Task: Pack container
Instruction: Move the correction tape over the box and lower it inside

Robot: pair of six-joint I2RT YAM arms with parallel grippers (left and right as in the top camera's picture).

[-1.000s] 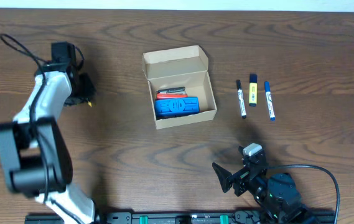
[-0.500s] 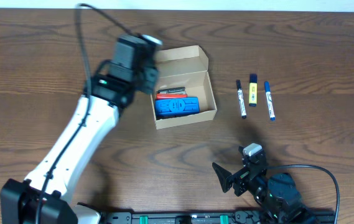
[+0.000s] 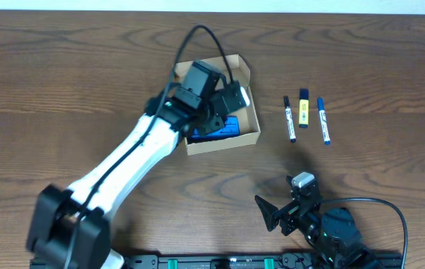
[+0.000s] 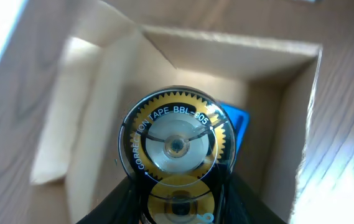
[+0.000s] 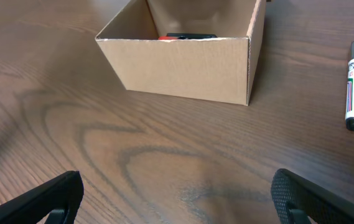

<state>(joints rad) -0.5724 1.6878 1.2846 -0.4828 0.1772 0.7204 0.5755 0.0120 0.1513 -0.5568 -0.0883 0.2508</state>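
Observation:
The correction tape still hangs above the opening of the box. My left gripper should next move down into the open box and let go of the tape onto the blue item (image 3: 225, 129) (image 4: 236, 124).
The container, a tan cardboard box (image 3: 222, 143) with its flap lid open, stands at the table's middle. A blue item (image 3: 231, 128) lies inside it. My left gripper (image 3: 219, 101) hangs over the box opening, shut on a round clear correction tape with a yellow gear (image 4: 177, 146). The left wrist view looks down into the box (image 4: 226, 56) at the blue item (image 4: 237, 123). My right gripper (image 3: 279, 213) is open and empty near the front edge. In the right wrist view (image 5: 177, 205) the box (image 5: 183, 59) stands ahead with a red and black item (image 5: 177, 37) inside.
A black marker (image 3: 290, 118), a yellow highlighter (image 3: 303, 108) and a blue marker (image 3: 323, 119) lie side by side to the right of the box. The black marker also shows in the right wrist view (image 5: 353, 93). The left arm's cable loops above the box.
My left arm has swung from the far left of the table rightward to over the open box, carrying the correction tape. The right arm has not moved.

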